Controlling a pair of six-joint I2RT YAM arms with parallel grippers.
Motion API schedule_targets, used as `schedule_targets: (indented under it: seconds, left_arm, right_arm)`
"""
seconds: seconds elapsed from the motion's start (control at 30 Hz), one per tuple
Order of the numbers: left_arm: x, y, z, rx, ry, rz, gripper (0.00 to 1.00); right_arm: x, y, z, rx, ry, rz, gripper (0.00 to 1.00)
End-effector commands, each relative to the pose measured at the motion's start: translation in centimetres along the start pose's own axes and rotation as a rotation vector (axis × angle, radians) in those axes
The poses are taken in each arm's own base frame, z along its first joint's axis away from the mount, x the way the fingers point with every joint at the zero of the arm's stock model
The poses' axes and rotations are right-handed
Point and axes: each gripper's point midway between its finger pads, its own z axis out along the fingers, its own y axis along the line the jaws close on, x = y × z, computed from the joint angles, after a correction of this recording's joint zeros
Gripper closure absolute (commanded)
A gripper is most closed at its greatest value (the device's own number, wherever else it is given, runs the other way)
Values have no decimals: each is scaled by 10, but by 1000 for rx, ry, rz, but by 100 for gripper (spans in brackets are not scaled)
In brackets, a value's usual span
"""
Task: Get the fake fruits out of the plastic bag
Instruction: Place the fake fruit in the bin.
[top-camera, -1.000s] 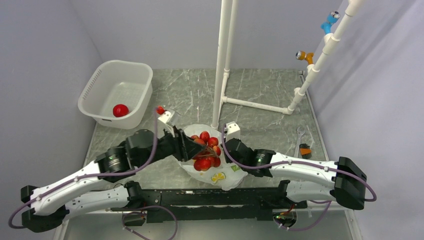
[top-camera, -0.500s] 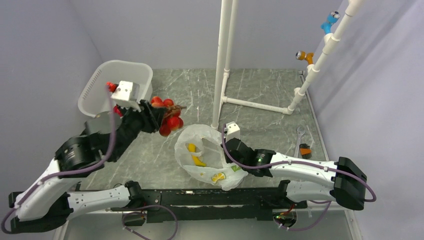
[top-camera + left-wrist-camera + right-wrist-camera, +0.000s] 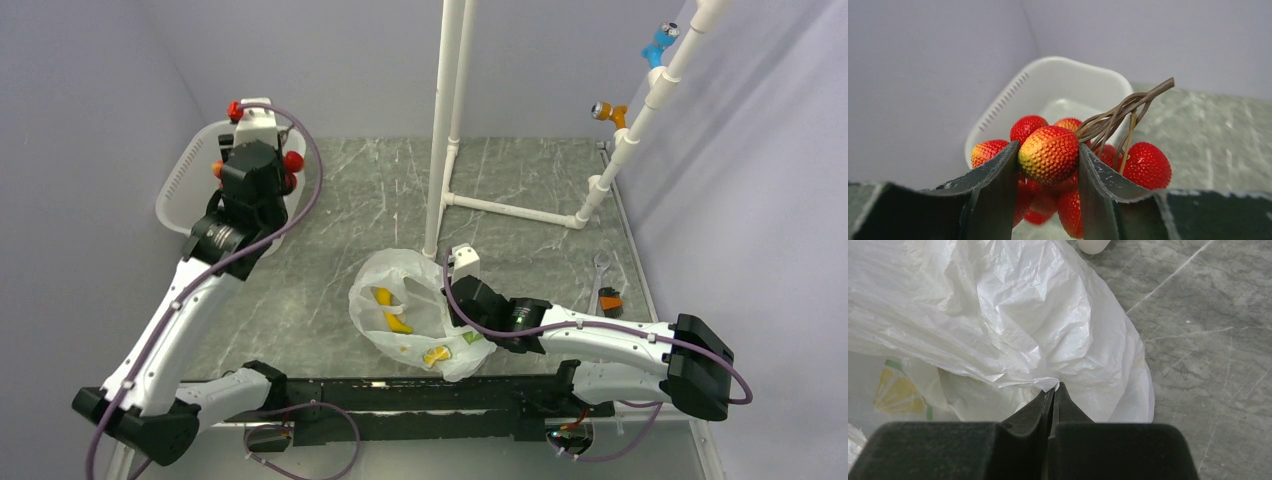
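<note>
The red balls still hang above the tub's rim, so my left gripper will next move toward the tub's side with the holes, tip downward, lower the cluster inside and release it.
My left gripper (image 3: 1048,150) is shut on one red-orange ball of the cluster of small red balls (image 3: 1049,153), whose brown stems stick up to the right. In the top view that gripper (image 3: 254,172) hangs over the white tub (image 3: 190,170) at the far left, with red balls (image 3: 293,160) showing beside the wrist. The plastic bag (image 3: 400,270) lies open in the middle of the table with the yellow banana (image 3: 392,310) inside. At the bag's right rim, my right gripper (image 3: 1054,386) is shut on a fold of the bag (image 3: 1023,325).
A white pipe frame (image 3: 445,120) stands just behind the bag, its foot running right across the table. A wrench (image 3: 600,270) and a small orange-and-black item (image 3: 610,298) lie at the right edge. The tub's perforated wall (image 3: 1003,105) is below the left gripper.
The left arm lifted the red cluster out of the bag and swung it left and back to above the tub. The bag, now slack, shows the banana. The right gripper kept its hold.
</note>
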Motion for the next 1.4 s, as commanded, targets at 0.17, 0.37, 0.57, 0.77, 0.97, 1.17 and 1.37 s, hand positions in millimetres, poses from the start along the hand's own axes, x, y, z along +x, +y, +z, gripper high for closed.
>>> schedule_targets:
  seconds: [0.17, 0.37, 0.57, 0.77, 0.97, 1.17, 1.37]
  left_arm:
    - [13, 35, 104, -141, 49, -78, 100]
    - [66, 43, 146, -60, 194, -178, 100]
    - [131, 44, 182, -46, 395, -215, 100]
    - [183, 20, 206, 50, 557, -225, 100]
    - [211, 14, 212, 56, 646, -205, 100]
    - [243, 1, 218, 86, 759, -195, 93]
    - [265, -4, 221, 97, 811, -188, 74]
  right_arm:
    - [-20, 10, -11, -24, 10, 32, 100]
    - [-32, 8, -12, 3, 0, 6, 100]
    - [-42, 18, -10, -11, 10, 6, 100]
    - [-45, 31, -6, -45, 35, 27, 100]
    - [-45, 35, -5, -55, 48, 33, 100]
    - [-45, 33, -8, -56, 43, 31, 100]
    - [-41, 30, -11, -59, 38, 41, 100]
